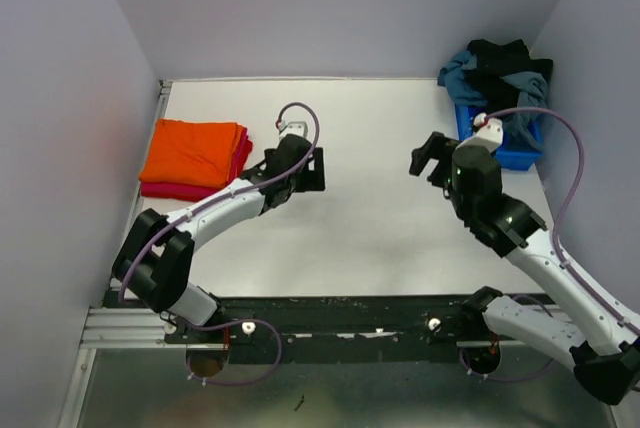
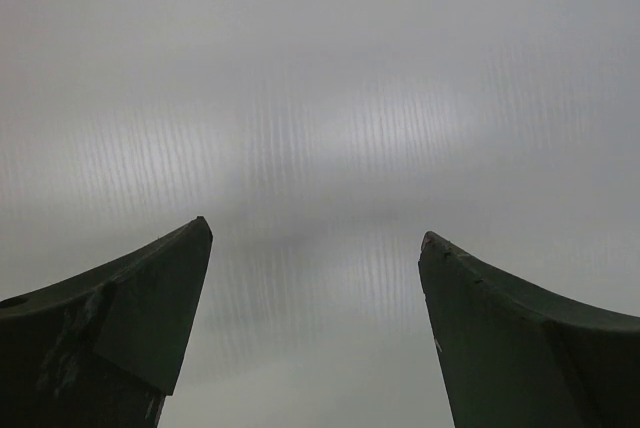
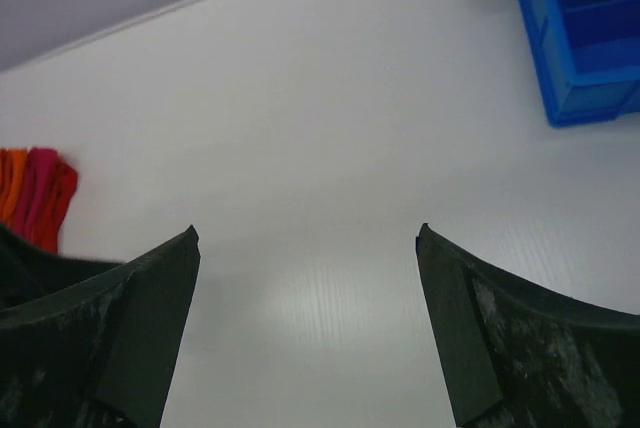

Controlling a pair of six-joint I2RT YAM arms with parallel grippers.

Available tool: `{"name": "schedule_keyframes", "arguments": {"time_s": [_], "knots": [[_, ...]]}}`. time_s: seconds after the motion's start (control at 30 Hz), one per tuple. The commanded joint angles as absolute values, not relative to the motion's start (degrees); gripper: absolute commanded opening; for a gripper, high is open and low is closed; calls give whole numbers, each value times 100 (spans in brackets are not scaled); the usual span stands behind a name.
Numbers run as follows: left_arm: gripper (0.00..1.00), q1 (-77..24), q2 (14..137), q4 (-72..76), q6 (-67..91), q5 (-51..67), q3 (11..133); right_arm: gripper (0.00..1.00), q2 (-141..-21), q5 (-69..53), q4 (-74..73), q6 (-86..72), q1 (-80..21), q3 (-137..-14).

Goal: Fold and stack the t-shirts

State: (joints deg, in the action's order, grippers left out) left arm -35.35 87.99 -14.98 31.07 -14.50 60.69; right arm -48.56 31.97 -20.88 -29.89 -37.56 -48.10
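I will move my right gripper outward and to the right in the top view, then down onto the grey-blue t-shirt's near fold (image 1: 521,127), since it lies uncovered.
A folded bright orange t-shirt (image 1: 192,151) lies on top of a folded crimson red t-shirt (image 1: 180,190) at the table's left. Their edge (image 3: 38,195) shows at the left of the right wrist view. Black and grey-blue t-shirts (image 1: 498,73) are heaped in a blue bin at the far right. My left gripper (image 1: 318,170) is open and empty over bare table to the right of the stack; in its wrist view (image 2: 315,240) only table shows between the fingers. My right gripper (image 1: 422,156) is open and empty, left of the bin, also seen in its wrist view (image 3: 305,233).
The blue plastic bin (image 1: 520,151) stands at the far right corner; its corner (image 3: 580,38) shows in the right wrist view. Grey walls close the table at the left, back and right. The white table (image 1: 370,228) stretches between the arms.
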Motion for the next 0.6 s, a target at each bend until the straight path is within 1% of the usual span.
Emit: {"name": "schedule_keyframes", "arguments": {"time_s": [0.0, 0.07, 0.13, 0.2, 0.33, 0.47, 0.57], "knots": [[98, -3753, 8237, -29, 3182, -1397, 4985, 94, -5729, 3236, -2996, -2848, -2850, -5887], [98, -3771, 7973, 446, 3077, -1511, 4563, 91, -6107, 2998, -3050, -2813, -2367, -6274], [98, -3762, 7745, 606, 3041, -1547, 4386, 88, -6546, 2875, -3146, -2751, -1927, -6704], [98, -3797, 7516, 781, 3024, -1538, 4211, 86, -7055, 2760, -3287, -2777, -1496, -7117], [98, -3815, 7067, 1344, 3006, -1494, 3719, 75, -8004, 2611, -3436, -2751, -722, -7856], [98, -3823, 6961, 1460, 2988, -1415, 3612, 75, -8735, 2856, -3559, -2725, -256, -8393], [99, -3823, 6987, 1371, 2980, -1380, 3665, 73, -9122, 2786, -3516, -2689, 191, -8473]]}}
